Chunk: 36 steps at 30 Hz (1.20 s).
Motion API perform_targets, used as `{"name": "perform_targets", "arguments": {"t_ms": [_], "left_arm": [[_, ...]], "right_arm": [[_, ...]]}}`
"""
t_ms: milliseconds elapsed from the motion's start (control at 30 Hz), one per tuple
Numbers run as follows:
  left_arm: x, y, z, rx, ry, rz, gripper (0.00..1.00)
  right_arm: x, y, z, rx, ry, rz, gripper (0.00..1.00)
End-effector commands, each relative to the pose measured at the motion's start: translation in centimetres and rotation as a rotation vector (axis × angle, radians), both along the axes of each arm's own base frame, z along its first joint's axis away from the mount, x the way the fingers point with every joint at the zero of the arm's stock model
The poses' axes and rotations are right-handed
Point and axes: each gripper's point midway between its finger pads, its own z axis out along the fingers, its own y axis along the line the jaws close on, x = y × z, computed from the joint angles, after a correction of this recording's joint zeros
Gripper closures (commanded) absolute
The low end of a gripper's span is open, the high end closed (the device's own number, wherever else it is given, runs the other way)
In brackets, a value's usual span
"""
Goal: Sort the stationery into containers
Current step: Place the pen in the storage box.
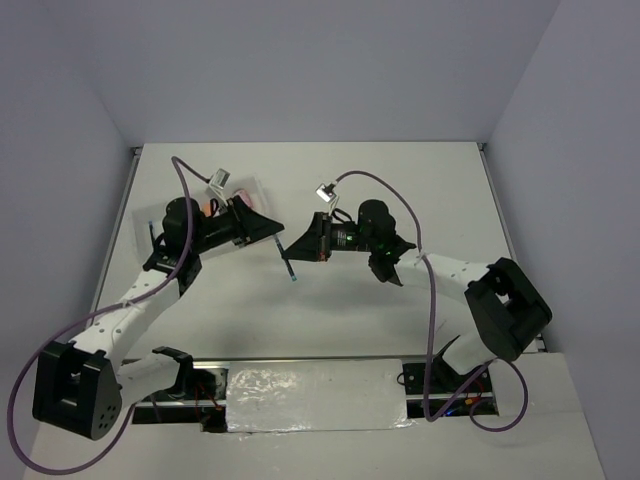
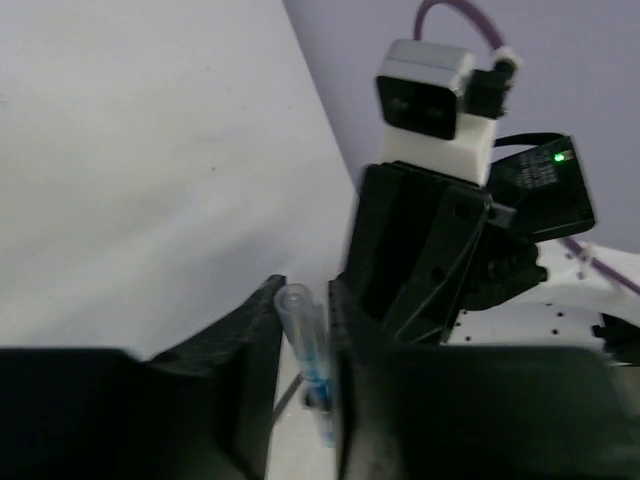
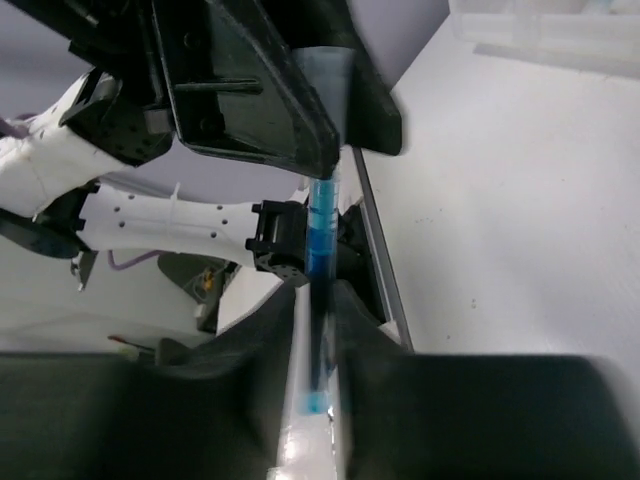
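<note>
Next, my left gripper swings to its left in the top view over the tray's end with another pen, which lies below it, then lowers it and releases.
A thin blue pen (image 1: pixel 289 268) with a clear cap hangs between both grippers above the table's middle. My left gripper (image 1: pixel 272 232) grips its capped upper end; in the left wrist view the pen (image 2: pixel 305 345) sits between the fingers. My right gripper (image 1: pixel 291 250) is closed on the pen lower down; in the right wrist view the pen (image 3: pixel 322 225) runs up from its fingers to the left gripper's tips (image 3: pixel 300 130). The translucent tray (image 1: pixel 250 190) lies at the back left, partly under the left arm, with orange and pink items (image 1: pixel 212 207) in it.
The tray also shows as a pale edge at the top right of the right wrist view (image 3: pixel 545 30). The right arm's black gripper (image 2: pixel 430 95) fills the space just ahead of the left gripper. White table surface lies around both arms.
</note>
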Motion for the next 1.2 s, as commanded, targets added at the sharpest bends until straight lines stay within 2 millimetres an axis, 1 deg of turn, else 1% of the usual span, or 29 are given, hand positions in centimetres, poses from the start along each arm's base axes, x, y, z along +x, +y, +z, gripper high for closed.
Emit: {"name": "perform_targets", "arguments": {"t_ms": [0,33,67,100,133,167,200,233,267,300,333,367,400,467,500,533,567,600,667,700,733,767,800,933,1000,1067,1100,1133,1167], "left_arm": [[0.0,-0.3,1.5,-0.018,-0.081,-0.024,0.73],[0.4,0.0,2.2,0.001,-0.112,0.001,0.84],[0.6,0.7,1.2,0.042,-0.059,0.036,0.89],[2.2,2.2,2.2,0.105,-0.1,0.138,0.96],[2.9,3.5,1.9,0.157,-0.074,0.211,0.97],[3.0,6.2,-0.6,0.248,0.06,0.303,0.97],[4.0,8.3,0.4,0.297,0.07,0.396,0.99],[4.7,10.8,-0.2,0.368,0.108,0.487,0.99],[4.7,15.5,-2.2,0.47,0.225,0.65,1.0],[5.7,17.7,-2.0,0.51,0.254,0.725,1.0],[5.9,19.7,-2.4,0.563,0.288,0.776,0.99],[5.9,24.0,-3.0,0.634,0.352,0.926,0.99],[6.1,25.7,-3.8,0.69,0.427,0.949,0.99],[6.2,29.5,-4.3,0.769,0.503,1.059,0.99],[6.9,30.6,-4.5,0.792,0.54,1.082,0.97],[7.2,31.4,-4.5,0.802,0.559,1.101,0.97],[7.5,32.3,-4.5,0.815,0.575,1.13,0.96],[7.9,33.6,-4.4,0.858,0.603,1.179,0.93],[8.5,34.8,-4.5,0.88,0.623,1.207,0.9],[9.3,35.2,-5.0,0.89,0.636,1.2,0.88],[9.4,35.9,-5.3,0.901,0.651,1.209,0.86],[9.8,36.2,-6.1,0.918,0.677,1.201,0.84],[9.6,36.7,-6.7,0.939,0.702,1.209,0.84],[10.3,37.3,-9.1,0.96,0.732,1.197,0.84],[10.7,37.6,-9.3,0.953,0.731,1.21,0.84],[11.1,37.9,-10.0,0.955,0.744,1.207,0.78],[11.3,38.1,-10.0,0.966,0.745,1.212,0.74],[11.5,38.3,-10.2,0.974,0.755,1.215,0.67],[11.7,38.6,-10.2,0.979,0.754,1.222,0.64]], "right_arm": [[0.0,0.7,3.4,0.077,-0.094,0.027,0.65],[0.2,0.6,3.1,0.076,-0.083,0.023,0.57],[0.9,0.1,2.8,0.076,-0.072,0.005,0.49],[1.0,-0.6,2.3,0.085,-0.052,0.0,0.32],[1.5,-1.4,1.7,0.085,-0.037,-0.024,0.21],[3.3,-3.0,1.1,0.078,-0.02,-0.092,0.17],[4.0,-4.2,-1.0,0.034,0.018,-0.159,0.09],[4.7,-5.1,-2.4,-0.009,0.042,-0.207,0.09],[5.4,-6.1,-3.4,-0.049,0.051,-0.257,0.08],[5.4,-7.2,-5.3,-0.143,0.061,-0.296,0.08],[6.5,-8.1,-6.2,-0.201,0.058,-0.375,0.08],[6.1,-8.8,-7.7,-0.279,0.093,-0.394,0.08],[6.1,-9.3,-7.1,-0.296,0.04,-0.41,0.07],[5.8,-10.3,-7.8,-0.356,0.041,-0.438,0.07],[5.8,-10.6,-7.7,-0.374,0.009,-0.446,0.07],[5.6,-10.9,-7.0,-0.373,-0.014,-0.454,0.07],[5.3,-11.0,-6.9,-0.373,-0.023,-0.447,0.06],[4.9,-11.2,-7.0,-0.373,-0.035,-0.439,0.06],[4.2,-11.1,-6.3,-0.349,-0.055,-0.415,0.06],[3.8,-11.1,-6.5,-0.346,-0.053,-0.403,0.05],[3.6,-11.1,-6.3,-0.339,-0.059,-0.397,0.06],[3.4,-11.1,-6.3,-0.336,-0.062,-0.39,0.05],[3.4,-11.1,-6.0,-0.331,-0.07,-0.391,0.05],[3.0,-11.0,-5.3,-0.313,-0.089,-0.376,0.05],[2.8,-10.9,-5.1,-0.297,-0.09,-0.369,0.05],[2.5,-10.7,-5.2,-0.291,-0.086,-0.352,0.05],[2.4,-10.7,-5.2,-0.29,-0.086,-0.349,0.05],[2.4,-10.8,-5.3,-0.29,-0.086,-0.35,0.05],[2.2,-10.8,-5.4,-0.291,-0.085,-0.348,0.05]]}}
